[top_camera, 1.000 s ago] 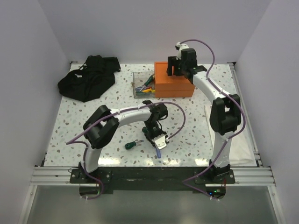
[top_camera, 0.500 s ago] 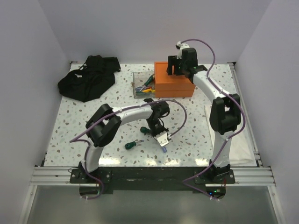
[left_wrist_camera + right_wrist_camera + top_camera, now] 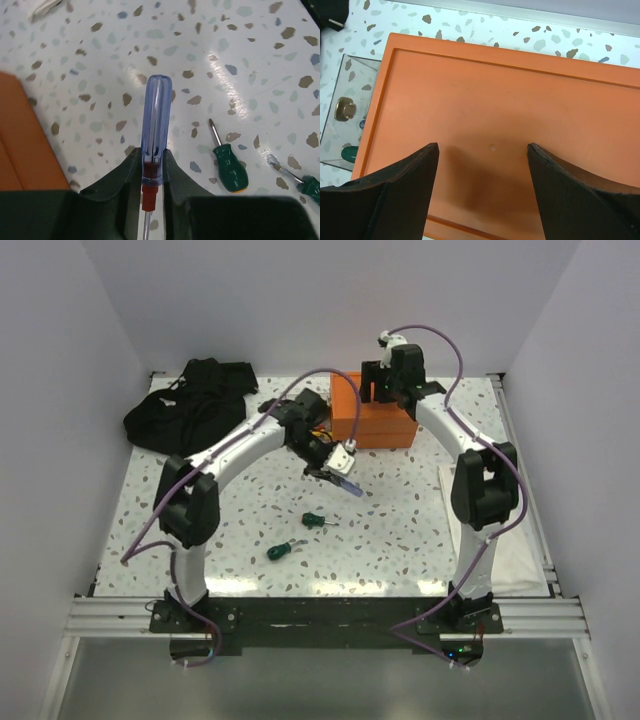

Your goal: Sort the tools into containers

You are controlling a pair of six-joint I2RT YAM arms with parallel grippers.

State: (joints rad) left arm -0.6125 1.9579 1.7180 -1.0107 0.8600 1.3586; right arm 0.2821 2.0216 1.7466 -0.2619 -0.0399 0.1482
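The robot's left gripper will swing outward and to the left in the top view while it turns, then lower the blue-handled screwdriver into the clear bin (image 3: 317, 426), where tools already lie.
My left gripper (image 3: 152, 161) is shut on a blue-handled screwdriver (image 3: 156, 115), held above the table just in front of the orange box (image 3: 377, 421); its handle points away from the wrist and its thin shaft runs back between the jaws. Two green-handled screwdrivers lie on the table below, a stubby one (image 3: 315, 520) and a longer one (image 3: 280, 551). My right gripper (image 3: 482, 150) hangs open over the flat top of the orange box (image 3: 510, 95), with nothing between its fingers. The clear bin (image 3: 350, 90) stands left of the box with tools inside; the left arm hides most of it in the top view.
A heap of black cloth (image 3: 188, 406) lies at the back left. A white sheet (image 3: 520, 540) lies along the table's right edge. Grey walls close in the table on three sides.
The left gripper closed on the blue screwdriver near the front of the table, then rose and carried it back toward the bin and orange box. The right arm stayed over the box.
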